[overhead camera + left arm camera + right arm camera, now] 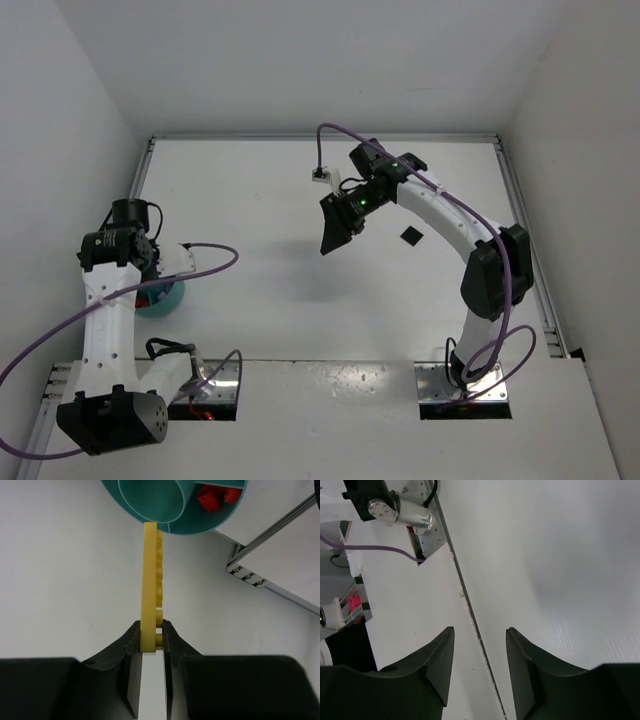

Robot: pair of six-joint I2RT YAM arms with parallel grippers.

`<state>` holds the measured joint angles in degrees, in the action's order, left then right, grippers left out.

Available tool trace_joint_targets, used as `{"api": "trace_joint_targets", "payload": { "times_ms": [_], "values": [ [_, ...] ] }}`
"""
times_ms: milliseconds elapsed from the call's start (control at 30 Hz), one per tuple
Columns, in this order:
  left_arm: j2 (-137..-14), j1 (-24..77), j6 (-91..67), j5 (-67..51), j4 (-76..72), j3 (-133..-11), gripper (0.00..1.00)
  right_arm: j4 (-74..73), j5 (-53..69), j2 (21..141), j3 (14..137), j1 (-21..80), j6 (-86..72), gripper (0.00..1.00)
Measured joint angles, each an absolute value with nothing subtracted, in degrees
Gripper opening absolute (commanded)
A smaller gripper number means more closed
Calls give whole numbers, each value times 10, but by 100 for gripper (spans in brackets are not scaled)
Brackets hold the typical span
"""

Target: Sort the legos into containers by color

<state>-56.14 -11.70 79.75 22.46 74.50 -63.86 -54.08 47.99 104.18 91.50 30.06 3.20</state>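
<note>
I will next carry the yellow brick (150,570) farther in with my left gripper, over the round teal wall's opening (151,497), and let it go there, because the brick only reaches the rim of the bowl.
My left gripper (150,627) is shut on the near end of the long flat yellow studded brick (150,570). The brick stands on edge and its far end reaches the rim of the teal bowl (172,522). A second round teal wall sits in the bowl's left part. A few red bricks (212,497) lie in its right part. In the top view the bowl (168,298) shows just beside the left wrist, which hides the fingers and the yellow brick. My right gripper (333,235) is open and empty above the middle of the table, also in its own view (480,632).
A small dark square (410,236) lies on the table right of the right gripper. An aluminium rail (260,580) runs along the table's left edge by the bowl. White walls close three sides. A seam (470,620) runs below the right gripper.
</note>
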Motion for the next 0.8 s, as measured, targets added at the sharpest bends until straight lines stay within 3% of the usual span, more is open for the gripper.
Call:
{"api": "trace_joint_targets", "payload": {
  "times_ms": [567, 800],
  "values": [
    [-623, -117, 801, 203, 745, -634, 5, -543, 480, 1042, 913, 301, 34, 46],
    [-644, -117, 796, 196, 745, -634, 11, -545, 479, 1042, 911, 301, 35, 47]
  ]
}}
